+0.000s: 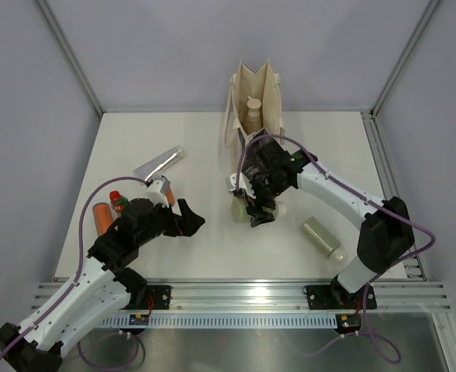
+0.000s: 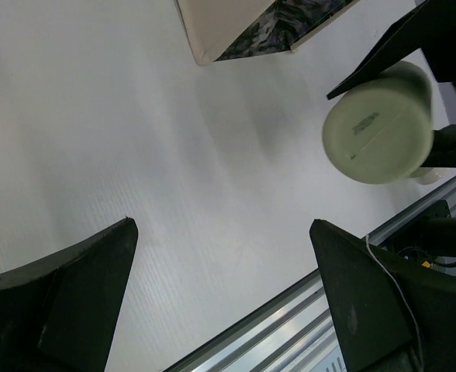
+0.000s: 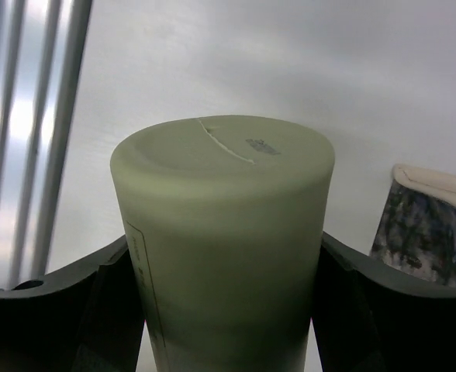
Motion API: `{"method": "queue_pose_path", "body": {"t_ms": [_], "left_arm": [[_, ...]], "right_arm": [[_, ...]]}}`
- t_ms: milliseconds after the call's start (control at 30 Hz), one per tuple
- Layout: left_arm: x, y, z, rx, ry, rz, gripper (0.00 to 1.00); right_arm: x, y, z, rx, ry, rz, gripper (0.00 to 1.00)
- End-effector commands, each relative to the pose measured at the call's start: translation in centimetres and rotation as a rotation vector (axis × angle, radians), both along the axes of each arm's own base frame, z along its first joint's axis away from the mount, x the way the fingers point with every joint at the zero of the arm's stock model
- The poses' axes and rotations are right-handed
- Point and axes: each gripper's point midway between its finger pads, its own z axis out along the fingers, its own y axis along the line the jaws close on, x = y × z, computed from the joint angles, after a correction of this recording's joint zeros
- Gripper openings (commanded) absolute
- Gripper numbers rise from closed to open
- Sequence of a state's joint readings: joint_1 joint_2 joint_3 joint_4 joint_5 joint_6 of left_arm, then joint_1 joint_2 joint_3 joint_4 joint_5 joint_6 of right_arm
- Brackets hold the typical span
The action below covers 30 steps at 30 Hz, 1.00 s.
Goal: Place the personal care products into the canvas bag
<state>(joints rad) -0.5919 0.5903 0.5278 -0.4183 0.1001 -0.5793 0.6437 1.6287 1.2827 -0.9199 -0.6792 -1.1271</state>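
The pale-green cylinder is still outside in front, so I will raise my right gripper outward over the canvas bag's opening [image 1: 257, 111], then lower it inside near the pump bottle.
The canvas bag [image 1: 255, 97] stands at the back centre with a beige pump bottle [image 1: 253, 113] inside it. My right gripper [image 1: 259, 205] is shut on a pale-green cylinder [image 1: 240, 209] in front of the bag. Both fingers press its sides in the right wrist view [image 3: 224, 232], and its flat base faces the left wrist camera [image 2: 379, 122]. My left gripper [image 1: 185, 219] is open and empty [image 2: 222, 240] over bare table. A second pale-green cylinder [image 1: 323, 238] lies at the right. A silver tube [image 1: 160, 163], an orange bottle [image 1: 101, 217] and a green red-capped bottle [image 1: 118, 201] lie at the left. The clear black-capped bottle is out of view.
The bag's printed panel shows in the left wrist view [image 2: 282, 23] and the right wrist view [image 3: 430, 232]. An aluminium rail [image 1: 243, 294] runs along the near table edge. Grey walls enclose the table on three sides.
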Motion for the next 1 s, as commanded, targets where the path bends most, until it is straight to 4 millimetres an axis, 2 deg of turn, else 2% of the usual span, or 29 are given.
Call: {"method": "queue_pose_path", "body": {"t_ms": [0, 67, 100, 133, 167, 200, 233, 267, 300, 333, 367, 400, 433, 467, 500, 533, 567, 600, 667, 700, 733, 867, 900, 967], "left_arm": [[0.8, 0.0, 2.5, -0.028, -0.071, 0.02, 0.99], [0.8, 0.0, 2.7, -0.024, -0.076, 0.017, 0.99], [0.8, 0.0, 2.8, -0.023, -0.078, 0.018, 0.99], [1.0, 0.0, 3.0, -0.018, -0.083, 0.018, 0.99], [1.0, 0.0, 3.0, -0.017, -0.084, 0.017, 0.99], [1.0, 0.0, 3.1, -0.015, -0.085, 0.018, 0.99], [1.1, 0.0, 3.1, -0.015, -0.084, 0.018, 0.99], [1.1, -0.1, 3.2, -0.016, -0.083, 0.017, 0.99], [1.2, -0.1, 3.1, -0.015, -0.081, 0.017, 0.99], [1.2, -0.2, 3.2, -0.016, -0.079, 0.016, 0.99], [1.2, -0.2, 3.2, -0.015, -0.078, 0.016, 0.99], [1.2, -0.2, 3.2, -0.017, -0.078, 0.017, 0.99], [1.2, -0.1, 3.2, -0.017, -0.078, 0.018, 0.99], [1.2, -0.1, 3.2, -0.019, -0.079, 0.019, 0.99], [1.2, -0.1, 3.2, -0.019, -0.08, 0.023, 0.99], [1.2, -0.1, 3.2, -0.02, -0.08, 0.021, 0.99], [1.2, -0.1, 3.3, -0.021, -0.08, 0.025, 0.99], [1.2, -0.1, 3.4, -0.02, -0.081, 0.026, 0.99], [1.3, 0.0, 3.4, -0.017, -0.079, 0.029, 0.99], [1.2, 0.0, 3.5, -0.018, -0.079, 0.031, 0.99], [1.3, 0.1, 3.5, -0.016, -0.08, 0.033, 0.99], [1.2, 0.4, 3.3, -0.017, -0.076, 0.052, 0.99], [1.1, 0.5, 3.2, -0.022, -0.075, 0.054, 0.99], [0.9, 0.6, 2.9, -0.027, -0.074, 0.058, 0.99]], "right_arm": [[-2.7, 2.7, 10.8, 0.241, 0.092, -0.031, 0.0], [-2.9, 3.0, 14.1, 0.28, 0.113, -0.074, 0.0], [-2.5, 3.5, 17.4, 0.332, 0.075, -0.077, 0.0], [-2.3, 3.8, 19.2, 0.349, 0.107, -0.138, 0.0], [-1.6, 4.2, 20.6, 0.364, 0.116, -0.187, 0.0], [0.1, 4.8, 24.1, 0.433, 0.039, -0.236, 0.0], [1.0, 5.4, 25.1, 0.443, 0.097, -0.313, 0.0], [2.5, 5.4, 26.5, 0.475, 0.103, -0.383, 0.0], [4.9, 5.5, 29.8, 0.552, 0.03, -0.473, 0.0], [6.1, 5.5, 31.1, 0.585, 0.084, -0.562, 0.0], [9.1, 5.3, 30.9, 0.595, 0.111, -0.651, 0.0], [11.3, 4.7, 34.0, 0.679, 0.059, -0.727, 0.0], [12.8, 4.3, 35.1, 0.721, 0.127, -0.829, 0.0], [15.8, 4.5, 34.2, 0.722, 0.154, -0.909, 0.0], [18.1, 3.1, 36.9, 0.807, 0.085, -1.001, 0.0], [19.5, 2.7, 37.6, 0.846, 0.065, -1.062, 0.0], [21.6, 2.7, 37.0, 0.856, 0.039, -1.115, 0.0], [23.8, 1.8, 38.1, 0.927, -0.034, -1.19, 0.0], [25.8, 1.7, 38.0, 0.965, -0.103, -1.219, 0.0], [27.4, 1.3, 37.4, 0.989, -0.147, -1.259, 0.0], [28.2, 1.2, 36.7, 0.982, -0.171, -1.276, 0.0], [30.9, 0.2, 32.0, 0.908, -0.131, -1.377, 0.0], [31.2, 0.2, 30.0, 0.866, -0.099, -1.392, 0.0], [31.7, -0.5, 28.2, 0.841, -0.042, -1.425, 0.0]]}}
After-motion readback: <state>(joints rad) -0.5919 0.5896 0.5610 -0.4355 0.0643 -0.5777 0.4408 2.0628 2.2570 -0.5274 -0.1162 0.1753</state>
